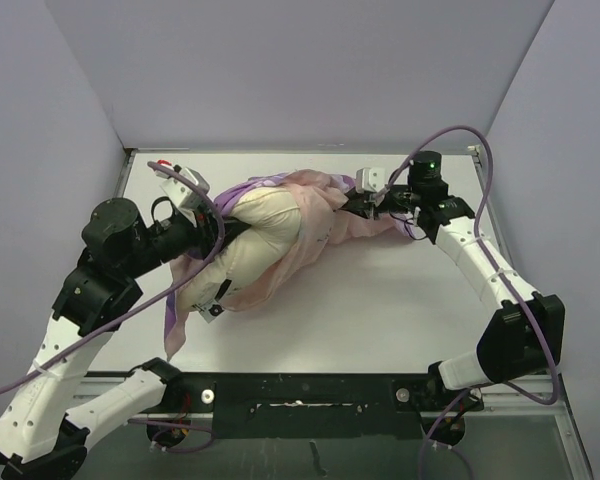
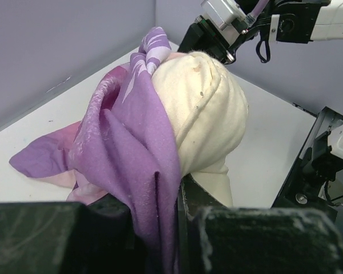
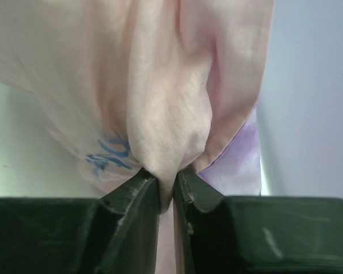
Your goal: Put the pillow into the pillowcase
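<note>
My left gripper moves down toward the table beneath the pillow's bare end next and releases the purple fold, since that end still hangs above the table.
The cream pillow (image 1: 265,240) lies across the middle of the table, partly wrapped by the pink and purple pillowcase (image 1: 325,215). My left gripper (image 1: 218,222) is at the pillow's left end, shut on a fold of purple pillowcase (image 2: 126,125) fabric. In the left wrist view the left gripper (image 2: 167,197) pinches that fold, and the bare pillow (image 2: 206,108) bulges just beyond. My right gripper (image 1: 352,205) is at the pillow's far right end. The right wrist view shows this right gripper (image 3: 166,185) shut on a bunch of the pale pink pillowcase (image 3: 160,85). The bear face is hidden.
The white table (image 1: 400,300) is enclosed by grey walls on three sides. A black rail (image 1: 300,392) with the arm bases runs along the near edge. Purple cables (image 1: 485,190) loop over both arms. A strip of pillowcase hangs down toward the front left (image 1: 175,330).
</note>
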{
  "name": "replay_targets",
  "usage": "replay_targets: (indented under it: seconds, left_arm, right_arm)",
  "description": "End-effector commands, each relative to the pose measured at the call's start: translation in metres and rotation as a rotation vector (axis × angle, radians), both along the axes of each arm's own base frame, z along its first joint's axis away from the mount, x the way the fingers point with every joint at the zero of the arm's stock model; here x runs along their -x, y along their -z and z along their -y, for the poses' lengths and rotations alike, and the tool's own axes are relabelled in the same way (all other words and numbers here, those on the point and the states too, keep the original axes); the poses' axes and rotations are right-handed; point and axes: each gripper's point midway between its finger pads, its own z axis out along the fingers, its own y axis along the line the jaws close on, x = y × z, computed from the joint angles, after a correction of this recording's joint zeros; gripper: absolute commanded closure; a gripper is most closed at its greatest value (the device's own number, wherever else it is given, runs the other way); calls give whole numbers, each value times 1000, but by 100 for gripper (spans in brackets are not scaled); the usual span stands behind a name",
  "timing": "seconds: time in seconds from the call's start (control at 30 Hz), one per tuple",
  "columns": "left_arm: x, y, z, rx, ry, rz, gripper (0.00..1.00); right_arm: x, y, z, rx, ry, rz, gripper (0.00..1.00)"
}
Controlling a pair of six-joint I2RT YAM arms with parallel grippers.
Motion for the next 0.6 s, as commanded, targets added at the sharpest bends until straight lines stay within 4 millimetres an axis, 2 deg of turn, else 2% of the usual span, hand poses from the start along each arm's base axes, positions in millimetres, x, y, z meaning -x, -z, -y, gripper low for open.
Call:
replay_targets:
  seconds: [0.0,0.03,0.13,0.23,0.43,0.53,0.57]
  left_arm:
    - [5,-72,-4,192,-8,246,100]
    - [4,-71,-3,202,-10,242,100]
    - [-5,-65,3,234,-13,205,100]
    - [-21,-58,12,290,-28,137,100]
    - [-73,-38,23,461,-156,-92,100]
    - [-100,-17,24,607,-233,-251,100]
    - [-107,-8,23,654,-251,-306,100]
  right_arm:
    - [34,-25,-12,-13,-127,-24,95]
    - [38,-31,-11,-12,-127,-31,99]
    - [45,-59,-2,-5,-111,-9,100]
    - [44,-94,17,26,-32,56,100]
    - [41,-172,54,45,132,238,100]
    - [42,-195,63,37,180,277,100]
    - [41,-198,65,34,194,272,100]
